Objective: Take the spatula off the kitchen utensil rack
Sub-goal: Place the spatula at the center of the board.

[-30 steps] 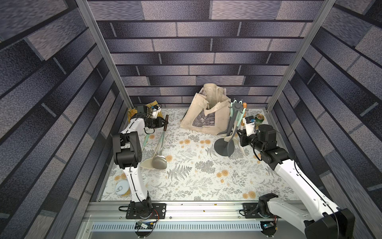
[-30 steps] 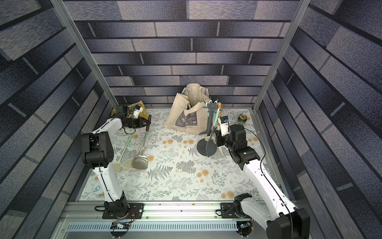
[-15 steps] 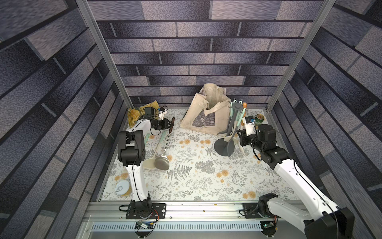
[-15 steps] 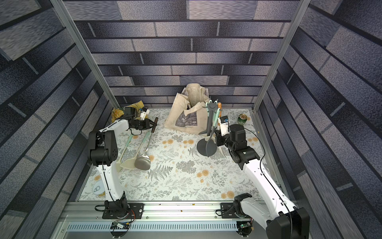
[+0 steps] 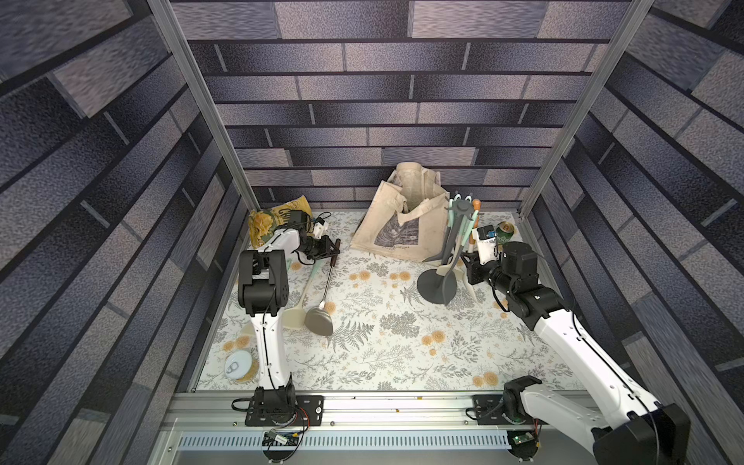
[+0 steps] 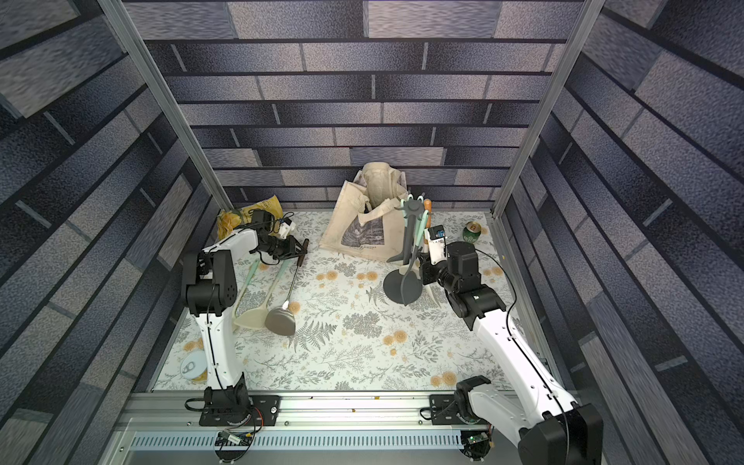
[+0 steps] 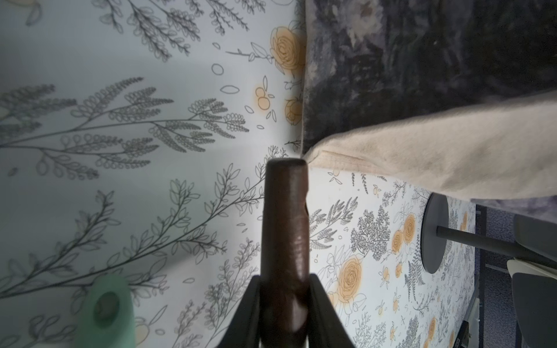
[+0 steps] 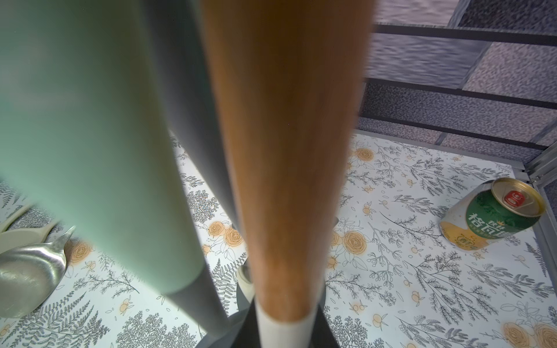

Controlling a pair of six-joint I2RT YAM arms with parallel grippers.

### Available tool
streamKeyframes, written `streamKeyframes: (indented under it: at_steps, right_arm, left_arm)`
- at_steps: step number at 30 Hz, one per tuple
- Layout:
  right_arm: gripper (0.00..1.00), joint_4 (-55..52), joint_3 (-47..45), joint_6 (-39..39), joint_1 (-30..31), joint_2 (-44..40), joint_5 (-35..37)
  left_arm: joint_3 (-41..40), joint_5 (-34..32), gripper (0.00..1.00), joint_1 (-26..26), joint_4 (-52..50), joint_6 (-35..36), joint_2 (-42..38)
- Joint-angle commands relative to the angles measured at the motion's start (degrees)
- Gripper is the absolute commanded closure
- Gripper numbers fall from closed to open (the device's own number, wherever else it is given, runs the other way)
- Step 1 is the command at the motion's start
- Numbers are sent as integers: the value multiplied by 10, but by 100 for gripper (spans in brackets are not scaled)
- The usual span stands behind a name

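Observation:
Only the turner's head rests on the table, so my left gripper lowers toward the tabletop [image 7: 177, 293] by the mint-handled utensil next and releases the dark brown handle [image 7: 284, 211].
The dark grey kitchen utensil rack [image 5: 430, 286] [image 6: 412, 207] stands at the back right with several utensils hanging from its star top. Among them hangs the spatula [image 5: 472, 227] [image 8: 286, 150], with an orange wooden handle and a white neck. My right gripper [image 5: 469, 263] [image 8: 283, 319] is shut on that neck, beside the rack's pole. At the back left, my left gripper [image 5: 332, 251] [image 6: 300, 251] [image 7: 284, 289] is shut on the dark brown handle [image 7: 284, 211] of a metal turner. The turner's head [image 5: 319, 320] rests on the table.
A cream tote bag [image 5: 398, 225] slumps at the back, left of the rack. A chip bag [image 5: 273, 221] lies in the back left corner. A green can [image 5: 504, 231] [image 8: 494, 214] stands at the back right and a tin [image 5: 239, 364] stands front left. A mint-handled cream utensil [image 5: 296, 318] lies beside the turner.
My left gripper has swung right, away from the back left corner, carrying the turner's handle; the turner's head has barely shifted. The right arm and the rack have not moved.

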Motion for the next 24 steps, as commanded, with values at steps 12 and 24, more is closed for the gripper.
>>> streamKeyframes:
  at_steps: [12, 24]
  right_arm:
    - [90, -35, -17, -3, 1, 2, 6]
    - [90, -40, -15, -3, 1, -1, 6]
  left_arm:
    - [38, -98, 89, 7, -106, -10, 9]
    - [42, -134, 81, 29, -133, -14, 16]
